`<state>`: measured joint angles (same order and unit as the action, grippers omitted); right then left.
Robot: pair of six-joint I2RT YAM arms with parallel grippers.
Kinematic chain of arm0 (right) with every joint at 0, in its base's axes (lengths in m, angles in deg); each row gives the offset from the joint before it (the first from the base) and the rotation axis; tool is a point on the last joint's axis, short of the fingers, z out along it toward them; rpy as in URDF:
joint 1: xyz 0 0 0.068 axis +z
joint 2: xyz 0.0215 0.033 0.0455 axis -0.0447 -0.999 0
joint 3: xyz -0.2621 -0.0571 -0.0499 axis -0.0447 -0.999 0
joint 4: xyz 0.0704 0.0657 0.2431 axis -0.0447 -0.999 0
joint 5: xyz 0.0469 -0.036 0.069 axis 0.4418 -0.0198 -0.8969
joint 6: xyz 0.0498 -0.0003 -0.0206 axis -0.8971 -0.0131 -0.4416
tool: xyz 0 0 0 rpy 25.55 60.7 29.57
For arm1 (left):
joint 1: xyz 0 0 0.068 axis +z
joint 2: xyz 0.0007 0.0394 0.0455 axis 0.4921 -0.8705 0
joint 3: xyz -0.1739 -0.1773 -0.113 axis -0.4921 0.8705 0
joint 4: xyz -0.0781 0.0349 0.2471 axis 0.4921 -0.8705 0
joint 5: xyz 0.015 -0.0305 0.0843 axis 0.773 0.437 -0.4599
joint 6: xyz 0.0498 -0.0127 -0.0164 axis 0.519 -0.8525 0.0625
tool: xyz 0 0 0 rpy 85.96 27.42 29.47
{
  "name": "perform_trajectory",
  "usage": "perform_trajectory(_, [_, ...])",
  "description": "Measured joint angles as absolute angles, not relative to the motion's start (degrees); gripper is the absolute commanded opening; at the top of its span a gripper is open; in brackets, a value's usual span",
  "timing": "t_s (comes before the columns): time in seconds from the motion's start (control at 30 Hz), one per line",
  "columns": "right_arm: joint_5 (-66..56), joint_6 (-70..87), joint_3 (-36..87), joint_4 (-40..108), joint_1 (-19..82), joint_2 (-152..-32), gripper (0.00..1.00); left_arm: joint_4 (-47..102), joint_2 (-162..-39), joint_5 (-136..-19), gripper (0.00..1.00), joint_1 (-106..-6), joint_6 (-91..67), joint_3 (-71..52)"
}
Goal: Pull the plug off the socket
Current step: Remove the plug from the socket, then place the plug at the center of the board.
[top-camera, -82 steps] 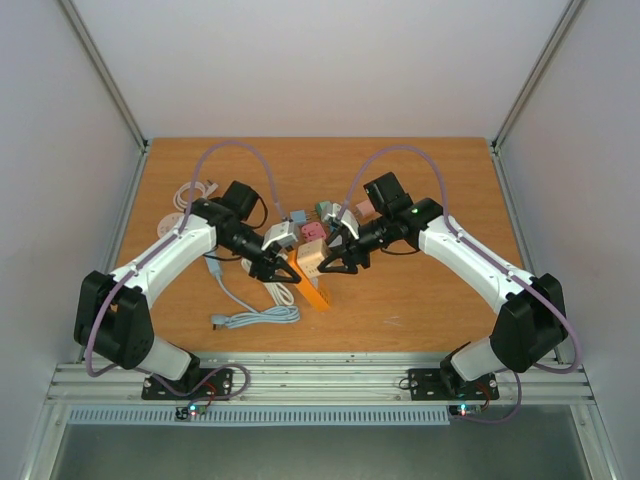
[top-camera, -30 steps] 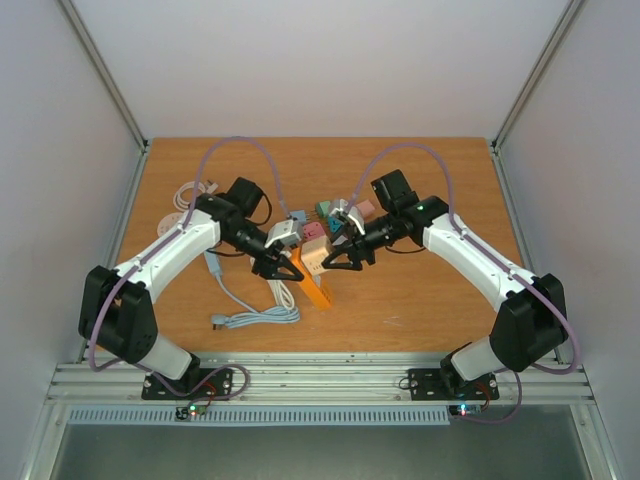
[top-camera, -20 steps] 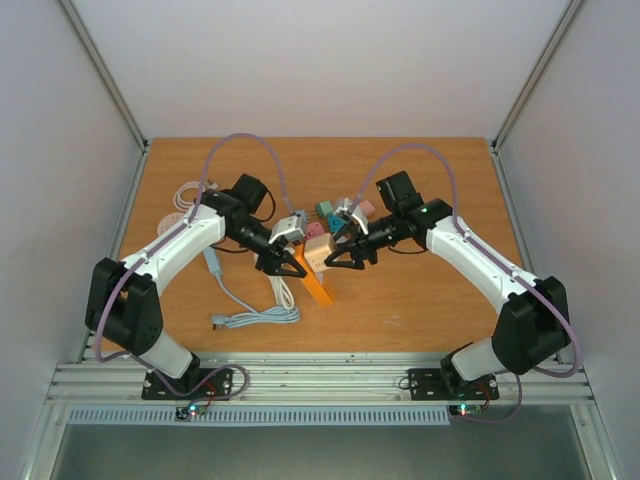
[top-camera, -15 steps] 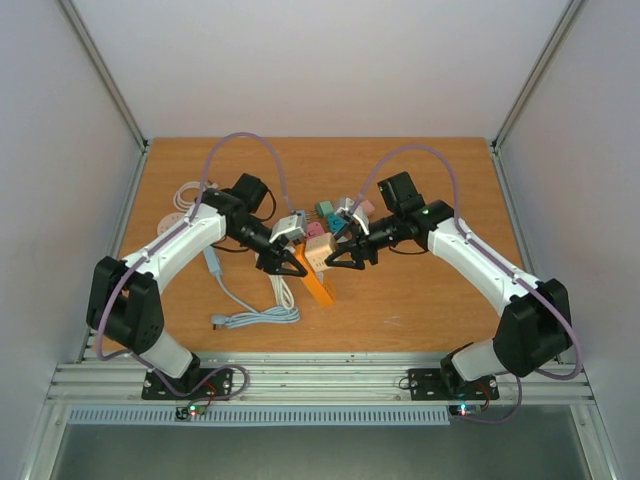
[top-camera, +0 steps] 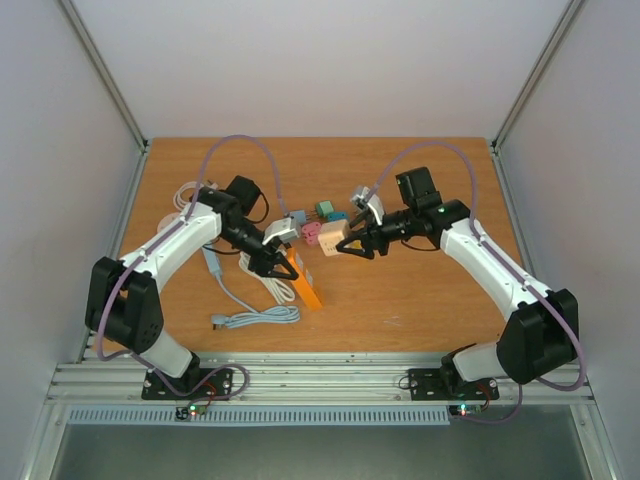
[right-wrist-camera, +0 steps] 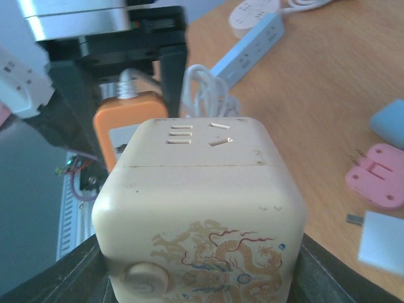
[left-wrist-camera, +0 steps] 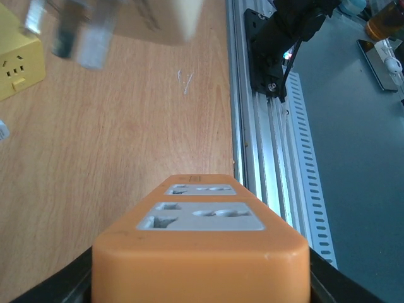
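The plug hangs clear of the open tabletop, so my left gripper will carry the orange power strip (top-camera: pixel 305 285) outward, left in the top view, and down onto it.
The socket is an orange power strip (top-camera: pixel 305 285) with grey outlets (left-wrist-camera: pixel 201 219); my left gripper (top-camera: pixel 268 262) is shut on its near end (left-wrist-camera: pixel 202 278). The plug is a cream cube adapter (top-camera: pixel 333 238) with a dragon print (right-wrist-camera: pixel 202 208), held between the fingers of my right gripper (top-camera: pixel 348 243), which is shut on it. The cube hangs above the table, apart from the strip, with a gap between them. In the left wrist view its metal prongs (left-wrist-camera: pixel 69 31) show blurred at the top left. The right wrist view has the orange strip (right-wrist-camera: pixel 123 126) behind the cube.
Pink (top-camera: pixel 312 232) and teal (top-camera: pixel 325 210) adapters lie behind the strip. A yellow adapter (left-wrist-camera: pixel 19 60) sits nearby. A light blue strip (top-camera: pixel 213 263) with its cable (top-camera: pixel 255 317) and a white coiled cord (top-camera: pixel 190 195) lie at the left. The metal rail (top-camera: pixel 320 375) runs along the table's near edge.
The cream cube has come off the orange strip: my right gripper carried it to the right and back, while my left gripper drew the strip slightly left. Before, the two were joined.
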<state>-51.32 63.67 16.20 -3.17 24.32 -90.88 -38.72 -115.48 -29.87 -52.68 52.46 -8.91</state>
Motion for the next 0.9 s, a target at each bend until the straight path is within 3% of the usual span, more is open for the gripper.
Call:
perform_trajectory(0.43, [-40.8, 49.2, 18.1, 2.2, 10.0, -100.0, 0.01, -28.8, -112.7, -33.7, 0.0, -47.7, 42.5, -6.2])
perform_trajectory(0.9, [-34.2, 40.4, 20.1, 1.9, 0.9, -111.7, 0.01, 0.9, -109.8, -65.0, 0.03, -44.5, 20.5, 3.4])
